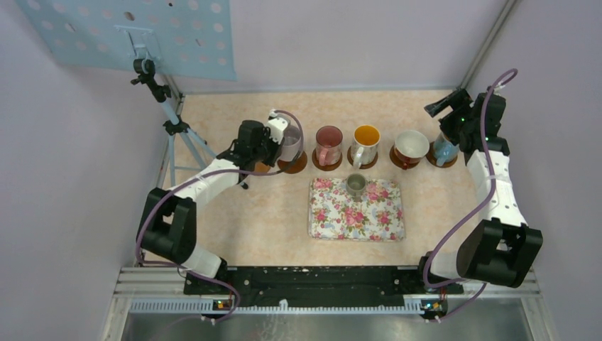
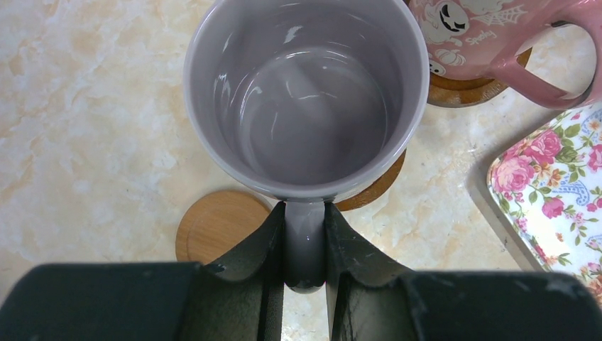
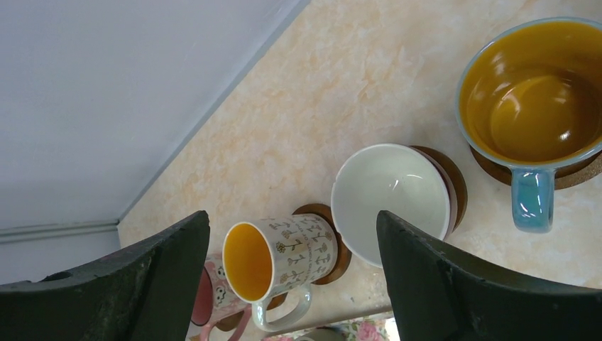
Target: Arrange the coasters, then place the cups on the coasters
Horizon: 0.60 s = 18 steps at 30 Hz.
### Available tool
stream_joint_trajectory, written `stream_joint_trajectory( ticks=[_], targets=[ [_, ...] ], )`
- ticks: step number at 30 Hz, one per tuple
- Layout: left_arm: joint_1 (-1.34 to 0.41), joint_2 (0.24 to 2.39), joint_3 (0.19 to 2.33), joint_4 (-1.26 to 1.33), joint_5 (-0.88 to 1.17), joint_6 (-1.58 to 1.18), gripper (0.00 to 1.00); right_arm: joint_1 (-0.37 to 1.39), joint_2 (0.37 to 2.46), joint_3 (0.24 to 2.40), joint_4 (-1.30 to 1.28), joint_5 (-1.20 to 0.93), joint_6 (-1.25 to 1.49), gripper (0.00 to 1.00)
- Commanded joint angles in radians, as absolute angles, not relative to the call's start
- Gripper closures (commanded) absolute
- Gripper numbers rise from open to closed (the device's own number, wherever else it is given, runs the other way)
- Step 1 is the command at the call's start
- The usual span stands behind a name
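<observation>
The lavender cup hangs off the middle of the coaster beneath, so I need to lower my left gripper down and slightly toward the pink cup [image 1: 329,144] and let go of the lavender cup on that coaster.
My left gripper [image 1: 279,139] is shut on the handle of the pale lavender cup [image 2: 305,92], which is over a coaster [image 2: 382,186]. I cannot tell whether the cup rests on it. A bare coaster [image 2: 216,224] lies just to its left. To the right, the pink cup [image 1: 329,144], the white cup with orange inside [image 1: 365,144], the wide white cup [image 1: 412,145] and the light blue cup [image 1: 445,149] each sit on a coaster. The small grey-green cup [image 1: 356,185] stands on the floral tray [image 1: 355,217]. My right gripper [image 1: 446,106] hangs open and empty above the blue cup.
A tripod [image 1: 170,124] stands at the back left, close behind my left arm. The back wall runs just behind the row of cups, and the right wall is close to my right arm.
</observation>
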<state>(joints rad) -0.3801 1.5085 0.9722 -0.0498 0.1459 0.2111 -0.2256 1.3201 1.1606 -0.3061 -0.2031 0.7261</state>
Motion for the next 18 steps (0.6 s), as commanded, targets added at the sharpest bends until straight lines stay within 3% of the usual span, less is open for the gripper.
stream_joint_trajectory(
  ticks=[1, 18],
  targets=[
    [-0.382, 1.504, 0.977, 0.135, 0.174, 0.204, 1.00, -0.236, 1.312, 1.213, -0.297, -0.190, 0.716, 0.14],
    [-0.383, 1.553, 0.923, 0.182, 0.181, 0.196, 1.00, -0.236, 1.324, 1.237, -0.325, -0.196, 0.708, 0.14]
  ],
)
